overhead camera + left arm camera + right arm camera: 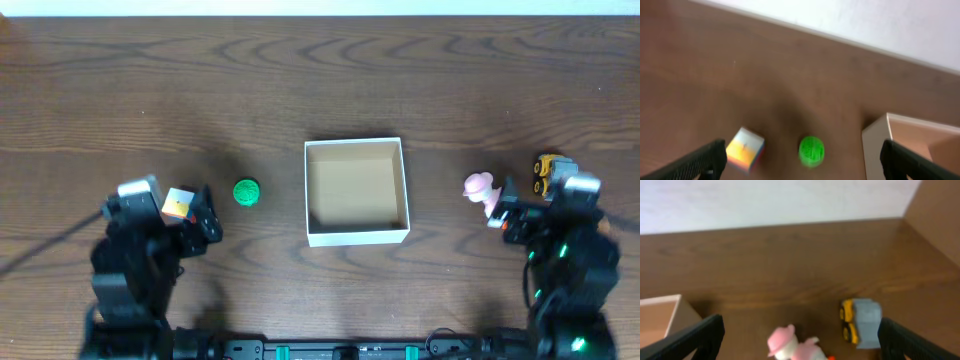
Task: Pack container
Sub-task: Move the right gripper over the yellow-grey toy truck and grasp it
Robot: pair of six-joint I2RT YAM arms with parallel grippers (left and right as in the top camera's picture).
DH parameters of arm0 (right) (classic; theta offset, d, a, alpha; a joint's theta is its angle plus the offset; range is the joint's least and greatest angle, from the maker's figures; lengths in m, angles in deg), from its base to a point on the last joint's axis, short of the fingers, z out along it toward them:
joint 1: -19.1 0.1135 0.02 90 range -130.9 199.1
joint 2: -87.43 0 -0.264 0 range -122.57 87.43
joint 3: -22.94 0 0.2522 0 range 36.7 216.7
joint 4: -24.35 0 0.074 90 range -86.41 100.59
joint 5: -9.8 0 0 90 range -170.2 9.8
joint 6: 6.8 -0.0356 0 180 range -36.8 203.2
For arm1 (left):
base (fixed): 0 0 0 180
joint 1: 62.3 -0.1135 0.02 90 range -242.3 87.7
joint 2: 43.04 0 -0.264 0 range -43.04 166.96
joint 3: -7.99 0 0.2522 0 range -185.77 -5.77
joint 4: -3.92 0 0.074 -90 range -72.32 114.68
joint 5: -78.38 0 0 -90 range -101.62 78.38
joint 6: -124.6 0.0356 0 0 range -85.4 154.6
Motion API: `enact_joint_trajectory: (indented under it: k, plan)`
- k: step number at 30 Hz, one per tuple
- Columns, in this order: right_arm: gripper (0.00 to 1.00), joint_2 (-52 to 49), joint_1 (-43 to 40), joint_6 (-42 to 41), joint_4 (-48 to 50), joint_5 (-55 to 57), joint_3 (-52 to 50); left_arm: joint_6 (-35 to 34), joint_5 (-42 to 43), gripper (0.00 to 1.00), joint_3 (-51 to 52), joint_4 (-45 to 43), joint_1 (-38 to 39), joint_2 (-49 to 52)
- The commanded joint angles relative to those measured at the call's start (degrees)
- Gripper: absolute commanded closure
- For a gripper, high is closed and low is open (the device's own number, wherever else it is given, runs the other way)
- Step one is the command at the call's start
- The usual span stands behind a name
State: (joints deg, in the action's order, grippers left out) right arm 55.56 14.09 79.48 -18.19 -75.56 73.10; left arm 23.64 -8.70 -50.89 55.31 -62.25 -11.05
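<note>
The toy truck lies crosswise to my open fingers, so my right gripper will move outward and down, turning as it goes, onto the toy truck's grey bed (565,168) (868,323).
The container (357,232) is a square white box with a tan inside, at the table's middle, with nothing in it; its corner shows in the left wrist view (875,145) and the right wrist view (660,315). A green round toy (246,192) (811,150) and a multicoloured cube (178,204) (745,149) lie left of it. A pink figure (482,190) (790,342) and a grey-yellow toy truck (549,173) (860,322) lie right of it. My left gripper (195,215) (800,167) is open above the cube and green toy. My right gripper (510,210) (800,345) is open above the pink figure.
The dark wood table (320,90) stretches far behind the box. A white wall edge (880,20) (765,200) borders the table's far side.
</note>
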Motion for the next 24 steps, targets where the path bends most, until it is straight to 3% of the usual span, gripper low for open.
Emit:
enact_joint_trajectory:
  k: [1,6,10,13,24]
  plan:
    - [0.01,-12.46,-4.57,-0.90,-6.40,-3.76,12.31,0.11,0.46,0.02,-9.79,5.60,-0.31,9.03]
    - [0.01,-31.50,-12.87,0.42,-24.30,-8.15,34.25,1.92,0.28,0.02,-22.16,16.98,-0.33,20.55]
    - [0.01,-45.77,-17.97,5.79,-37.79,-7.45,49.16,1.90,0.31,0.02,-24.41,19.37,-0.31,24.63]
    - [0.01,-52.33,-19.71,6.58,-40.00,-7.48,53.57,1.90,0.28,0.02,-24.39,19.47,-0.31,25.99]
    - [0.01,-67.67,-21.31,9.62,-37.94,-5.73,52.30,1.90,0.28,0.02,-24.39,18.88,-0.31,26.75]
